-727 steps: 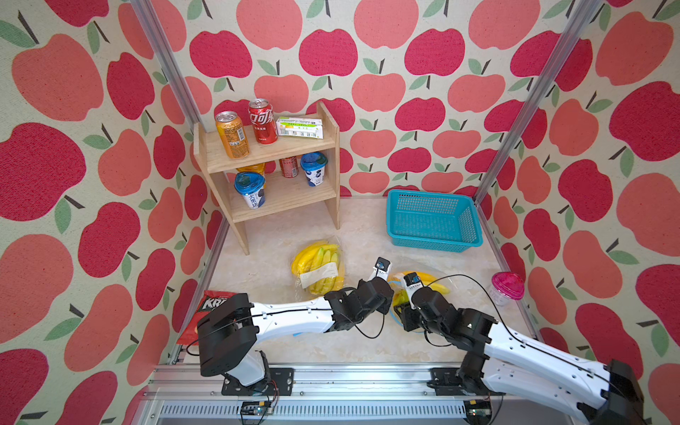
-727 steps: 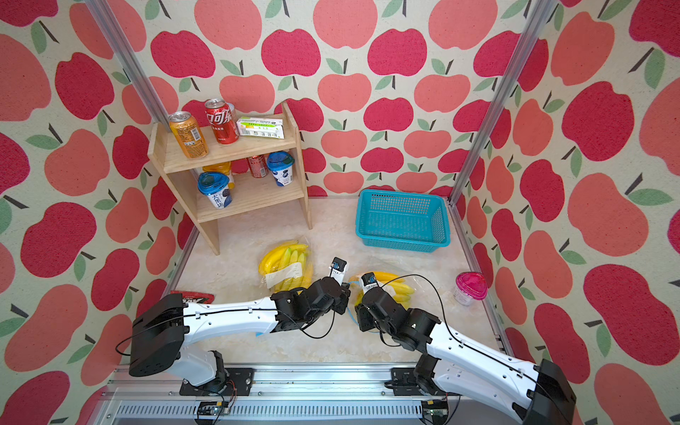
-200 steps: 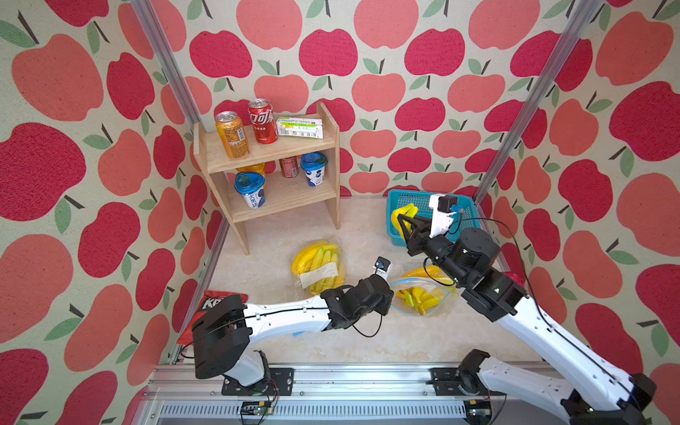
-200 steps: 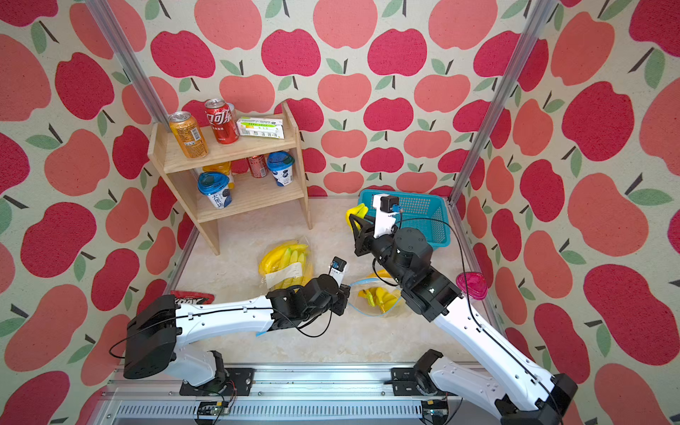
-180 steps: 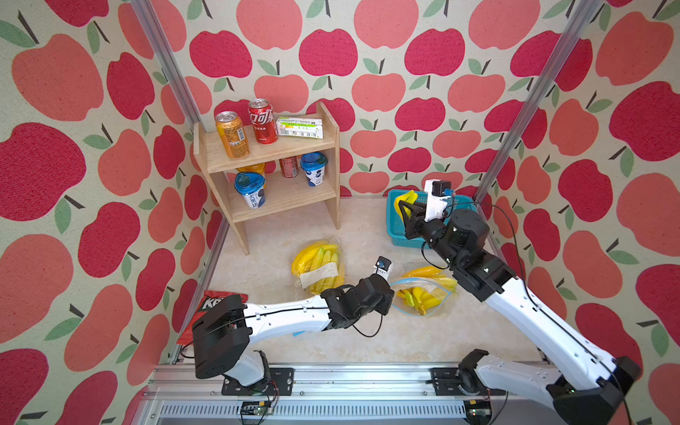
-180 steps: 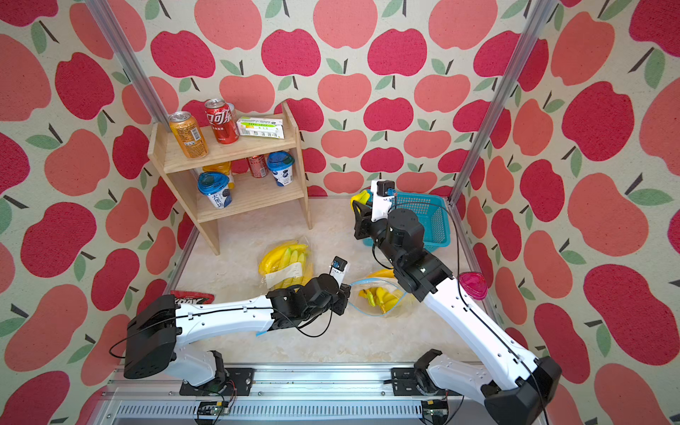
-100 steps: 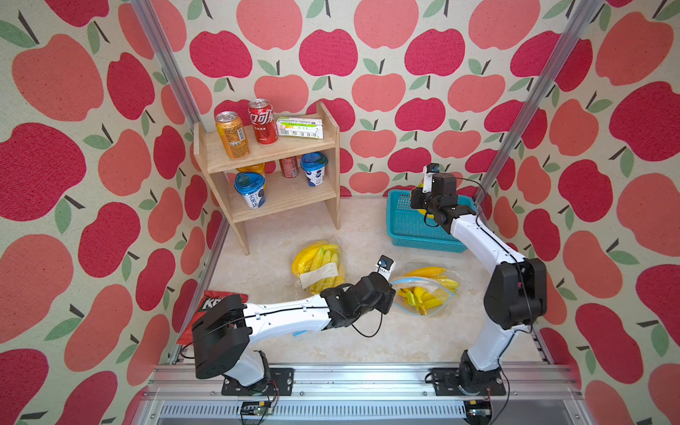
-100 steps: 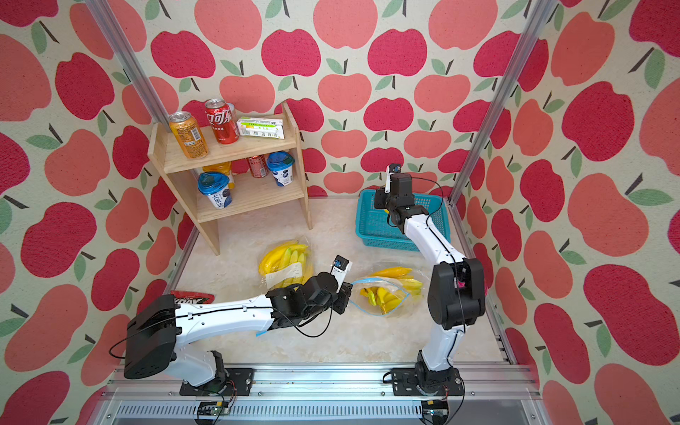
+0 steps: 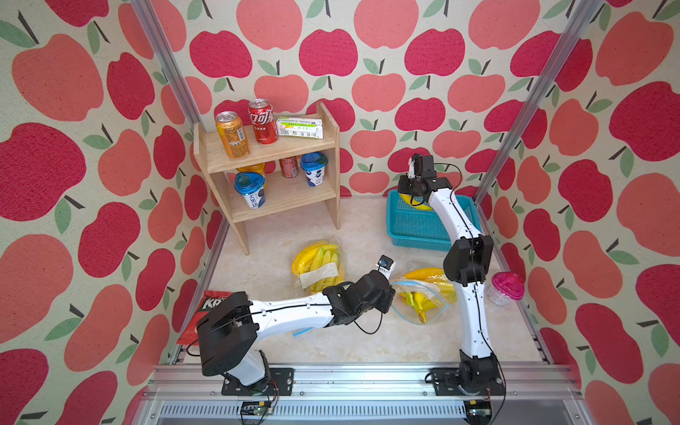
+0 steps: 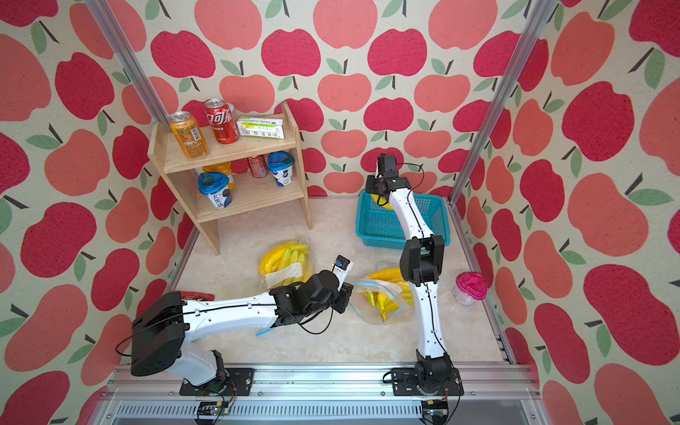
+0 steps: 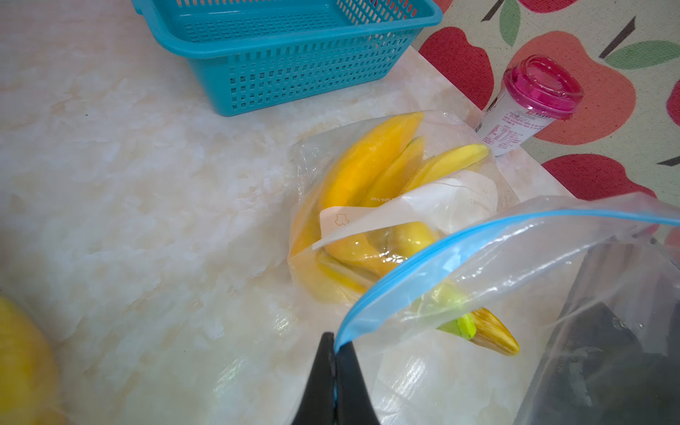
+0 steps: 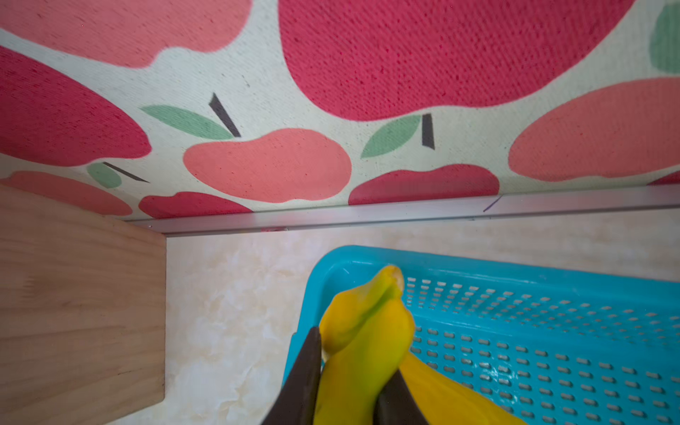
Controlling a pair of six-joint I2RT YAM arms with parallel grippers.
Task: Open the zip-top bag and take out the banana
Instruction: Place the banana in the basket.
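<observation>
My right gripper is holding the banana over the teal basket already, so it should next go down toward the basket's bottom with the holes and let go of the banana there.
The clear zip-top bag (image 9: 423,300) (image 10: 381,296) (image 11: 460,257) lies open on the marble floor with several bananas inside. My left gripper (image 9: 390,294) (image 10: 349,294) (image 11: 335,344) is shut on the bag's blue zip edge (image 11: 397,276) and holds the mouth up. My right arm reaches to the back. Its gripper (image 9: 409,194) (image 10: 376,194) (image 12: 351,371) is shut on a yellow banana (image 12: 368,342) (image 9: 417,205) (image 10: 383,203). The banana hangs over the left back corner of the teal basket (image 9: 415,235) (image 10: 382,233) (image 12: 533,331).
A wooden shelf (image 9: 279,200) with cans and cups stands at the back left. A second bag of bananas (image 9: 320,261) lies mid-floor. A pink-lidded cup (image 9: 503,289) (image 11: 530,99) stands by the right wall. A red chip bag (image 9: 200,312) lies under my left arm.
My right arm has swung from above the bag to the back of the cell. It carried the banana over the teal basket. The left gripper has kept its hold on the bag.
</observation>
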